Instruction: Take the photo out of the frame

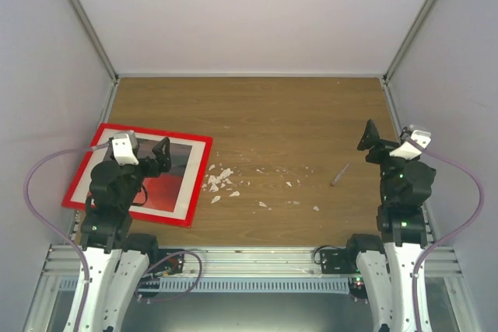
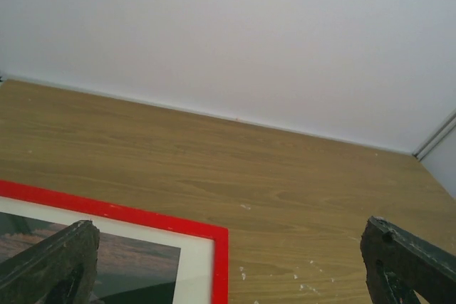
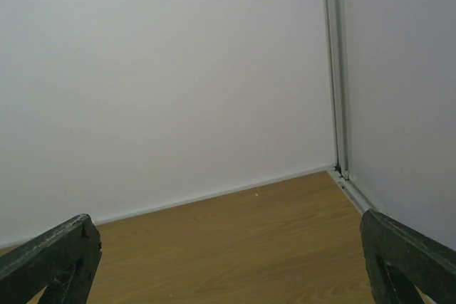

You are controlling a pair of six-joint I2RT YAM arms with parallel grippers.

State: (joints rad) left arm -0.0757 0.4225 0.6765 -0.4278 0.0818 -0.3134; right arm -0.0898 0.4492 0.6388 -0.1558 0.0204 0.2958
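The red rim by the scraps is below my left gripper and to its right in the top view. My left gripper will swing there, tilt down and pinch the rim.
The frame [image 1: 159,131], with its bright red rim, lies flat at the left of the wooden table [image 1: 296,114], turned a little askew. Inside it a white mat [image 1: 194,180] surrounds the photo [image 1: 167,190], which shows red and dark tones. My left gripper [image 1: 152,162] hovers over the frame, open and holding nothing. In the left wrist view the frame's far right corner [image 2: 217,236], the mat [image 2: 196,268] and a dark part of the photo [image 2: 135,265] lie between the spread fingers [image 2: 57,261]. My right gripper [image 1: 385,145] stands open at the far right, well away from the frame, its fingers [image 3: 402,258] wide apart over bare wood.
Small white scraps [image 1: 222,180] are scattered on the wood just right of the frame, with a few more toward the middle. A short thin stick [image 1: 339,174] lies left of the right arm. White walls close in the table on three sides.
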